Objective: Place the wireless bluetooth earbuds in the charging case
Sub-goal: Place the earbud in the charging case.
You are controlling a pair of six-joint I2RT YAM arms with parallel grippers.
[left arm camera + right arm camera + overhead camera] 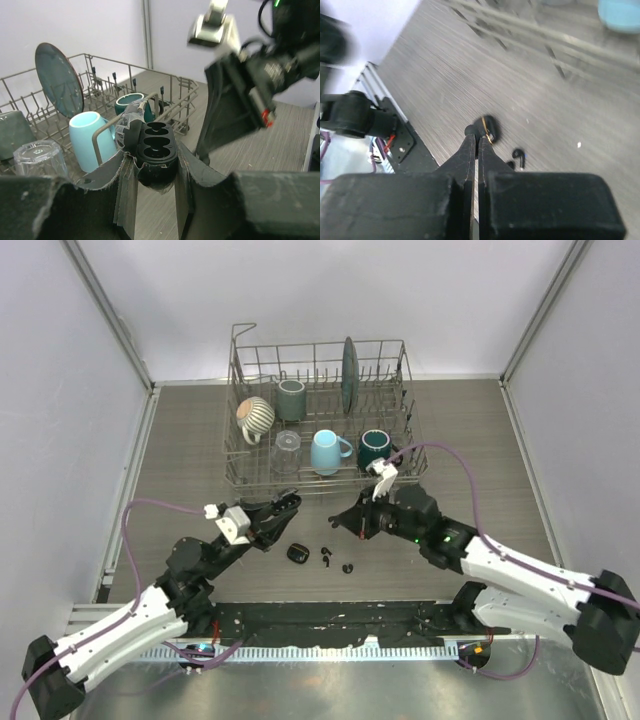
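Observation:
I should raise my right gripper and turn it to the left in the top view, onto the empty holes of the held case, to let go of the earbud, because the holes are open.
My left gripper (288, 504) is shut on an open black charging case (157, 150) and holds it above the table; its four wells look empty and its lid (131, 134) is tipped back. My right gripper (338, 523) is shut, with a small black earbud (470, 131) at its tips (476, 136), just right of the held case. A second black oval case (297, 553) lies on the table and also shows in the right wrist view (489, 128). Three loose earbuds (326, 556) (347, 567) lie right of it, two also in the right wrist view (519, 155).
A wire dish rack (237, 410) stands behind, holding a light blue mug (328, 452), a dark green mug (375, 447), a glass (287, 445), a striped mug (256, 416), a grey cup (291, 398) and a plate (349, 365). The right arm (235, 100) is close to my left gripper.

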